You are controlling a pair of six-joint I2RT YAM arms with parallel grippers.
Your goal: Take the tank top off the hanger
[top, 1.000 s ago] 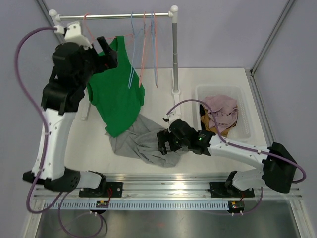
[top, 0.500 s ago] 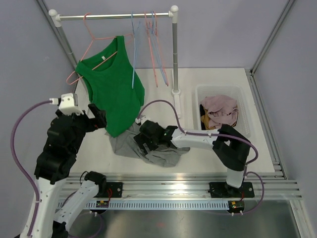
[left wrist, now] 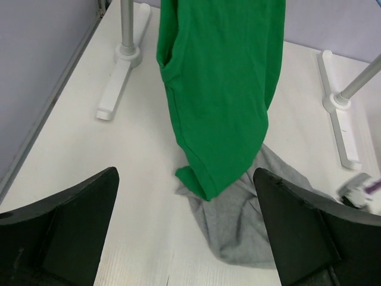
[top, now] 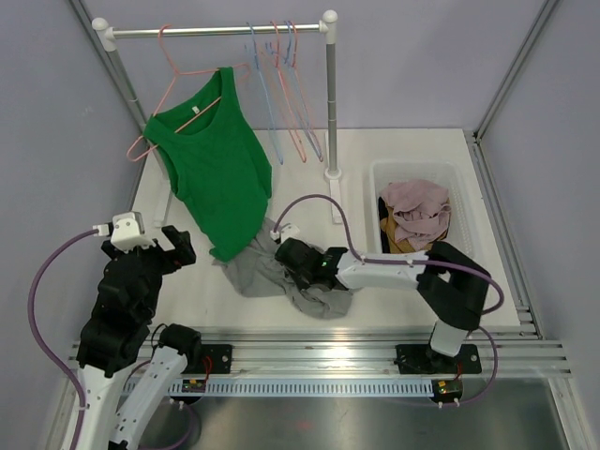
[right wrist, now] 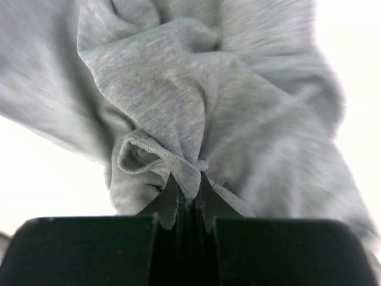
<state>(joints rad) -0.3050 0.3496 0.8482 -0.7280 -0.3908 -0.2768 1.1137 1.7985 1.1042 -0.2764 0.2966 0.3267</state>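
Observation:
My right gripper lifts the grey garment (top: 251, 270) outward over the white bin next, then lowers it in, where pink and mustard clothes already lie.
The green tank top (top: 211, 169) hangs on a pink hanger (top: 180, 75) at the left end of the rail, its hem reaching the table; in the left wrist view the tank top (left wrist: 220, 89) fills the upper middle. A grey garment (top: 251, 270) lies crumpled below its hem. My right gripper (top: 291, 261) is shut on a fold of that grey garment (right wrist: 178, 89), the jaws (right wrist: 187, 186) pinching the cloth. My left gripper (top: 178, 247) hovers open at the near left, apart from the tank top, with nothing between its fingers (left wrist: 184, 179).
A white bin (top: 461, 180) with pink and mustard clothes stands at the right. Several bare blue and pink hangers (top: 286, 84) hang on the rail (top: 216, 30). The rack's right post (top: 331, 94) and white feet (left wrist: 116, 83) stand on the table.
My left arm has dropped away from the hanger to the near left, still open. My right gripper slid left over the grey garment and shut on a fold of it.

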